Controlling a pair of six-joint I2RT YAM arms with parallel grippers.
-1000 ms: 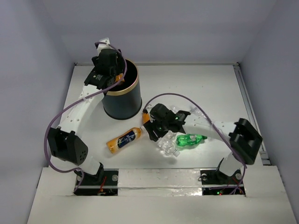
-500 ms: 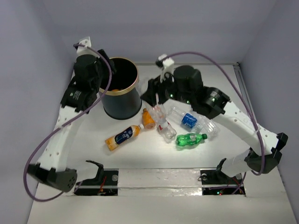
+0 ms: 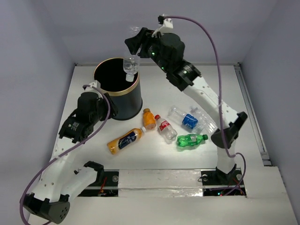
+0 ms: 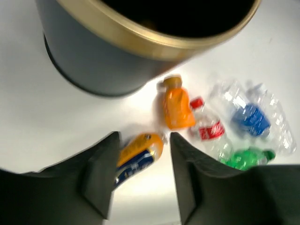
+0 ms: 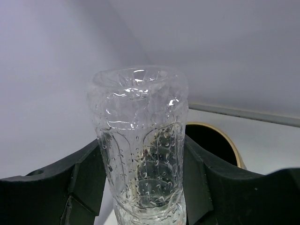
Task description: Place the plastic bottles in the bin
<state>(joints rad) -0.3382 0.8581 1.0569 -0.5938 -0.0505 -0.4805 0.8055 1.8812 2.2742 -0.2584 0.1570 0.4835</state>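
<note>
I need to carry the clear bottle to the left in the top view with my right gripper next, over the bin's opening [image 3: 113, 75] [image 5: 210, 144], and then let go of it, because the bottle's neck hangs near the bin's rim.
The black bin [image 3: 119, 101] with a gold rim stands at the back left. My right gripper [image 3: 134, 46] is shut on a clear unlabelled bottle [image 3: 130, 66], which hangs neck down over the bin's right rim. In the right wrist view the bottle [image 5: 143, 140] fills the space between the fingers, with the bin's mouth [image 5: 213, 143] behind it. My left gripper [image 3: 104, 108] is open and empty, in front of the bin. In the left wrist view my left gripper [image 4: 140, 178] frames an orange bottle with a blue label [image 4: 138, 157].
On the table in front of the bin lies the orange blue-label bottle [image 3: 124, 140], and to its right lie a small orange bottle [image 3: 149, 119], a red-label bottle [image 3: 166, 129], a blue-label bottle [image 3: 189, 120] and a green bottle [image 3: 191, 139]. In the left wrist view the bin's wall [image 4: 93, 61] is above the left fingers.
My right arm has lifted the clear bottle from the table up over the bin. My left arm has drawn back from the bin's rim and moved to the front of the bin, still high above the table.
</note>
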